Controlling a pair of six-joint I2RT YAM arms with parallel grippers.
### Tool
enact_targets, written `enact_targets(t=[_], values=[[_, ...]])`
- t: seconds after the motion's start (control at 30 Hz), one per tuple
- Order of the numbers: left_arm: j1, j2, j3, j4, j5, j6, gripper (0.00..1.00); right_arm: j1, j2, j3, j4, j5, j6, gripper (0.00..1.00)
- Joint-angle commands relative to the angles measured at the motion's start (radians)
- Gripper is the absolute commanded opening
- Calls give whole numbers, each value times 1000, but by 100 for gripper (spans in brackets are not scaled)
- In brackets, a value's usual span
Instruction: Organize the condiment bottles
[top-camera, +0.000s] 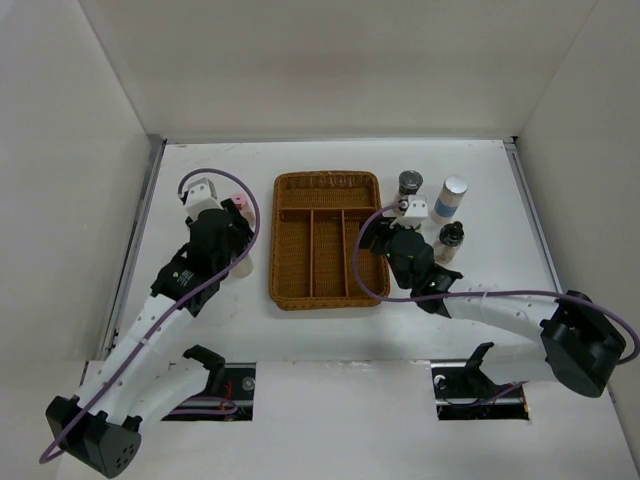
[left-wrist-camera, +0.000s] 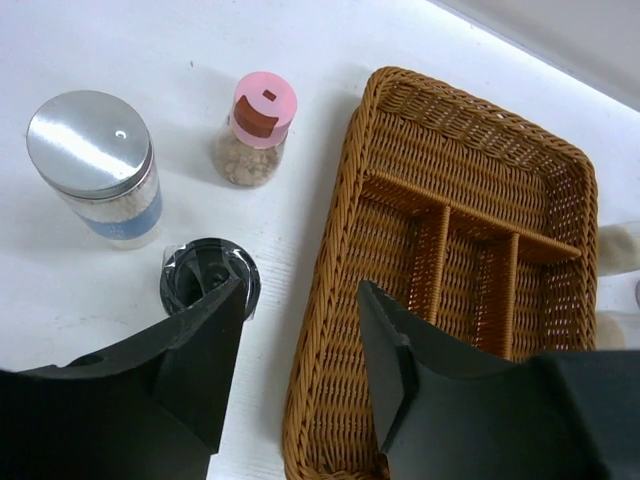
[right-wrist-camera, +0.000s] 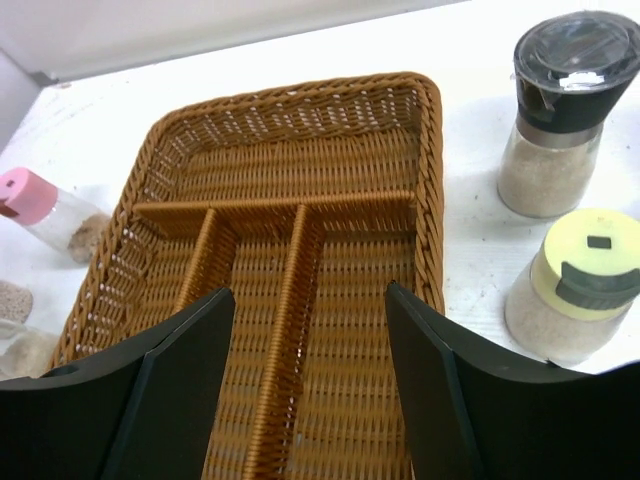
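Observation:
The left gripper moves outward and down over the pink lid (left-wrist-camera: 266, 100) next, as the lid sits outward of and below it, because that jar stands outside the empty tray.
The brown wicker tray (top-camera: 276, 240) lies mid-table with nothing in it. My left gripper (top-camera: 232, 248) is open and empty over its left rim (left-wrist-camera: 330, 250). A black-capped bottle (left-wrist-camera: 205, 275) sits partly behind my left finger, with a pink-lidded jar (left-wrist-camera: 262, 125) and a silver-lidded blue-banded cylinder (left-wrist-camera: 95, 165) beyond. My right gripper (right-wrist-camera: 310, 340) is open and empty above the tray's right compartment (right-wrist-camera: 300, 92). A dark-capped pale bottle (right-wrist-camera: 565, 110) and a yellow-lidded jar (right-wrist-camera: 580, 285) stand to its right. The pink-lidded jar (right-wrist-camera: 40, 205) shows past the tray.
In the top view a dark-lidded bottle (top-camera: 410, 185), a blue-banded cylinder (top-camera: 452, 198) and a black-capped bottle (top-camera: 451, 240) stand right of the tray. White walls enclose the table on the left, back and right.

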Motion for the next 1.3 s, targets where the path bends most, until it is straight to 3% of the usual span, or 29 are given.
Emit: enact_targets(t=[0.0,0.07,0.17,0.27,0.3,0.37,0.43,0.57,0.67,0.87,1.27], values=[[41,0,49,43,29,18,49,-7,-25,0,74,-28,-1,69],[61,-3,44,101,58,20,52,-4,-20,3,74,-39,-2,68],[118,38,50,161,59,40,56,-4,-22,7,74,-56,-10,59],[178,130,90,178,68,29,62,-1,-31,9,71,-90,-10,22],[180,164,107,187,68,33,64,-1,-34,10,62,-100,-10,14],[186,222,133,210,54,46,67,1,-42,12,56,-114,-12,10],[193,297,174,227,54,66,70,1,-46,7,64,-119,-12,12],[212,434,253,223,89,98,74,1,-23,4,76,-119,-8,27],[207,520,294,239,75,109,76,1,4,10,84,-127,-12,33],[207,649,342,249,37,133,75,8,15,21,84,-139,-18,58],[209,766,346,275,-50,150,58,8,20,17,90,-139,-19,58]])
